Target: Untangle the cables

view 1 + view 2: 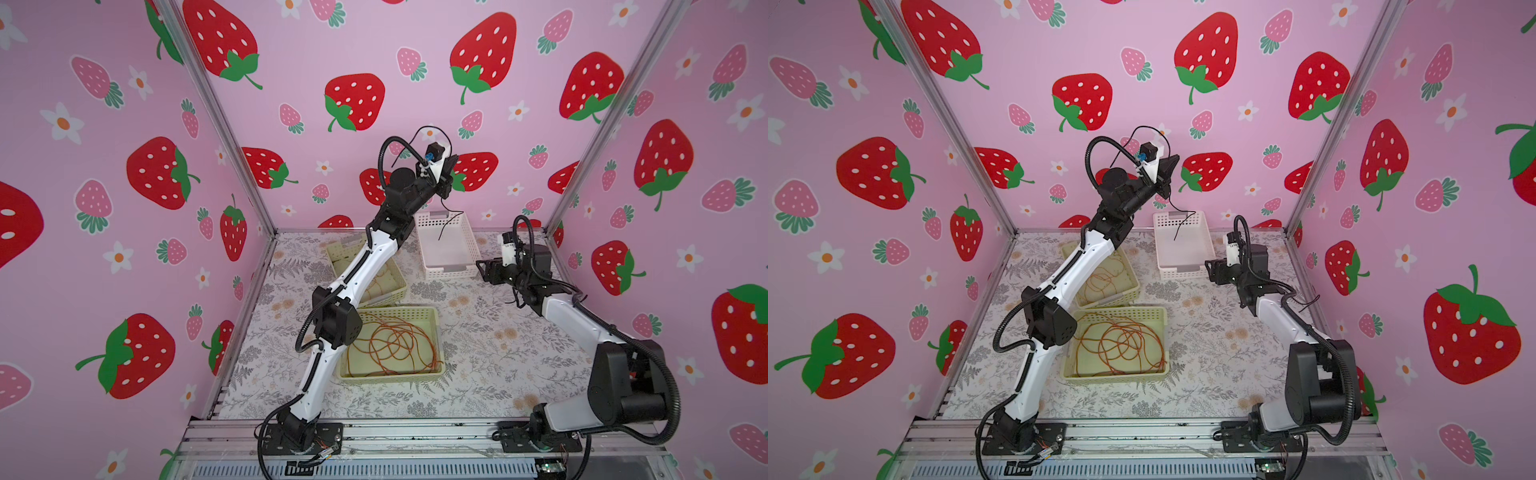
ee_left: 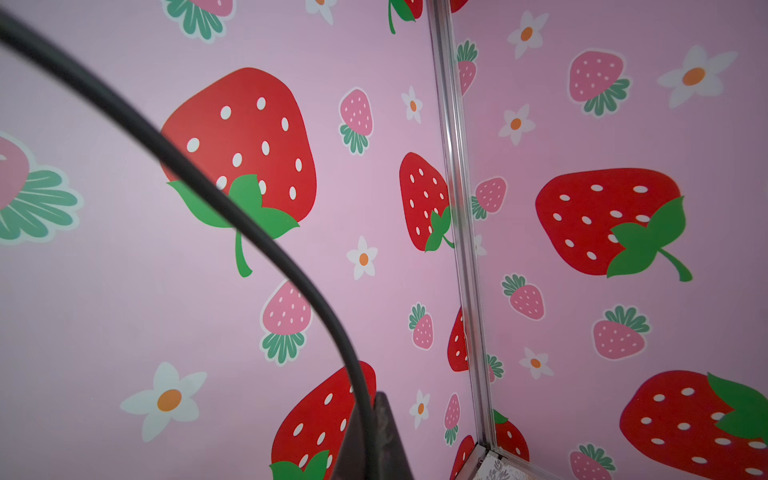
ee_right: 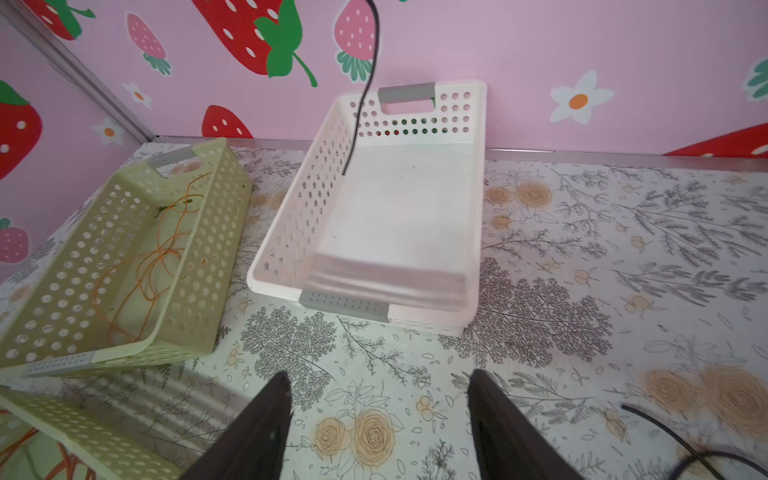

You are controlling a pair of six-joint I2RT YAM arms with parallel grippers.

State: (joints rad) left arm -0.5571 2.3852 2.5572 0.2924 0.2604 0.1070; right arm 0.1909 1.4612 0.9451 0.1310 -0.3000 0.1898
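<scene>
I should next lower my left gripper toward the white basket's bottom and release the thin black cable (image 1: 451, 220), as that basket is below it under the black cable's hanging end.
My left gripper (image 1: 446, 183) (image 1: 1168, 176) is raised high near the back wall, shut on a thin black cable (image 1: 451, 220) (image 1: 1185, 218). In the left wrist view that black cable (image 2: 232, 216) runs out from between the closed fingertips of the left gripper (image 2: 374, 411). Its free end (image 3: 365, 91) hangs down into the white basket (image 1: 449, 272) (image 3: 478, 208). A tangle of orange cables (image 1: 395, 340) (image 1: 1121, 345) lies in the near green basket. My right gripper (image 1: 484, 270) (image 3: 378, 382) is open and holds nothing, low over the table just in front of the white basket.
A second green basket (image 1: 397, 286) (image 3: 199, 249) holding an orange cable (image 3: 145, 266) lies behind the near green basket (image 1: 432, 316), partly hidden by my left arm. A thin black wire (image 3: 665, 432) lies on the floral table beside my right arm. Pink walls close three sides.
</scene>
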